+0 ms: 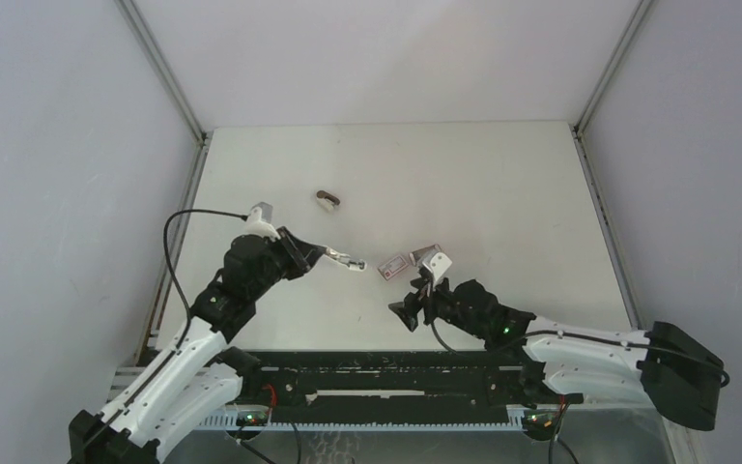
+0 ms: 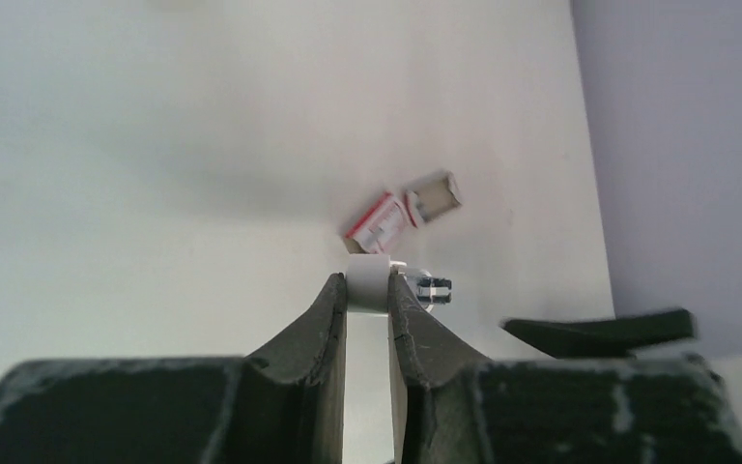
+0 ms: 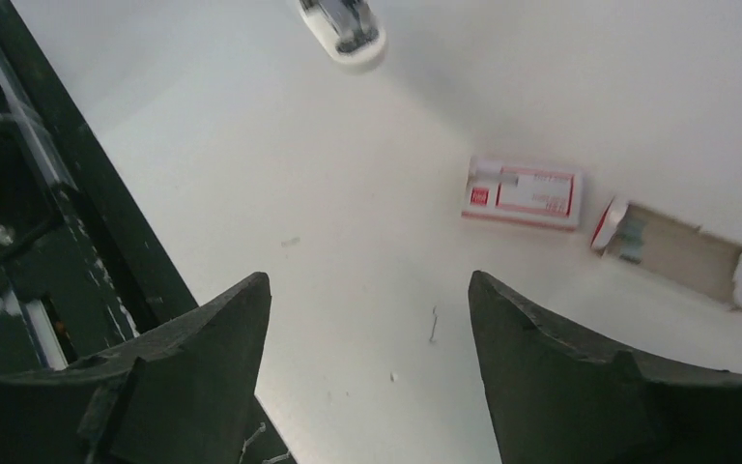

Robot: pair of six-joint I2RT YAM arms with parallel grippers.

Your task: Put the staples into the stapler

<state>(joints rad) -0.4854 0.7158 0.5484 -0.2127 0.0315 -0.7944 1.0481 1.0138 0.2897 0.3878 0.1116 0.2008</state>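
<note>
The left gripper lowers the white stapler (image 1: 347, 261) to the table next, away from the staples box, since the stapler still hangs above the table.
My left gripper (image 1: 326, 253) is shut on the white stapler (image 1: 347, 261) and holds it a little above the table. In the left wrist view the stapler (image 2: 368, 282) sits between the fingertips, its metal end sticking out to the right. The staples box lies just right of it: a pink-red sleeve (image 1: 394, 264) and the slid-out grey tray (image 1: 427, 252). Both show in the left wrist view, the sleeve (image 2: 379, 220) and the tray (image 2: 433, 196). My right gripper (image 1: 408, 311) is open and empty, near side of the box. Its view (image 3: 367, 290) shows the sleeve (image 3: 524, 192), the tray (image 3: 681, 253) and the stapler (image 3: 346, 24).
A small dark brown item (image 1: 327, 200) lies farther back on the table. A loose bent staple (image 3: 433, 324) lies on the table between my right fingers. The black rail (image 1: 386, 372) runs along the near edge. Grey walls close in both sides.
</note>
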